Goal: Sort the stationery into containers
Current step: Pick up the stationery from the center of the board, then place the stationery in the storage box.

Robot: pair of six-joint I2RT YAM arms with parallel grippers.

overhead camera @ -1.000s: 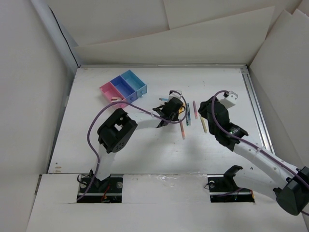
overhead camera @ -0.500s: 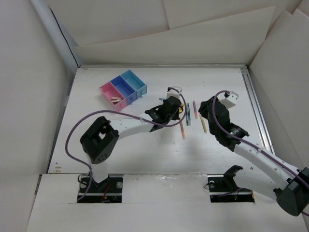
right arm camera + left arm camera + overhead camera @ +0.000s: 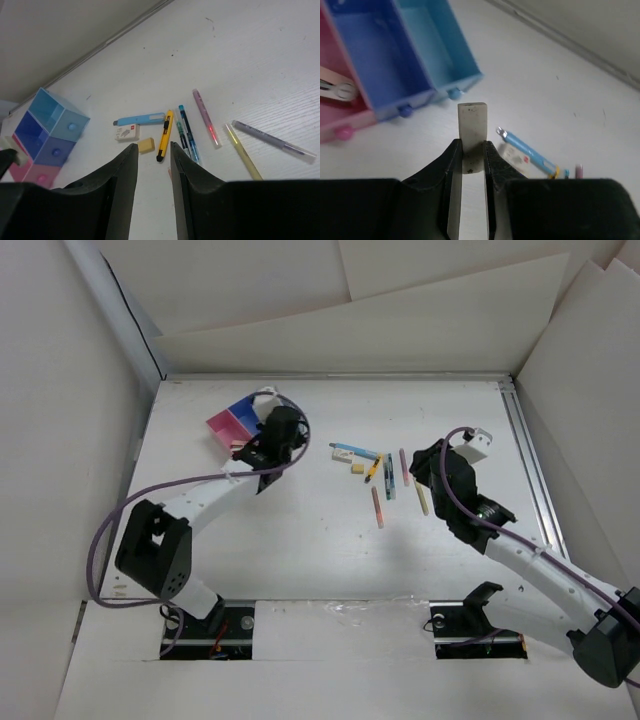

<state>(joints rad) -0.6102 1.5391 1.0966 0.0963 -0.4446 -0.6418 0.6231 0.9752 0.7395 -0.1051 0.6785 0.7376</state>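
My left gripper moves to the left in the top view until over the pink bin (image 3: 229,431) next, since the white eraser still hangs clear of it.
My left gripper (image 3: 268,432) is shut on a white eraser (image 3: 472,127) and holds it right by the three joined bins. In the left wrist view these are the pink bin (image 3: 332,127), the dark blue bin (image 3: 380,60) and the light blue bin (image 3: 440,45). The pink bin (image 3: 222,425) holds a small pinkish item (image 3: 335,87). My right gripper (image 3: 153,145) is open and empty, just right of the loose stationery. There lie a blue cutter (image 3: 142,119), a boxed eraser (image 3: 127,132), a cream eraser (image 3: 146,145), a yellow cutter (image 3: 165,135), teal pens (image 3: 187,135), a pink pen (image 3: 206,117) and a yellow pen (image 3: 242,152).
A grey pen (image 3: 272,138) lies at the right of the pile, and a pink pencil (image 3: 378,508) lies nearest the arms. White walls ring the table, with a metal rail (image 3: 528,455) along its right edge.
My left arm has swung left from the stationery pile to the bins, carrying the white eraser. The right arm has not moved.
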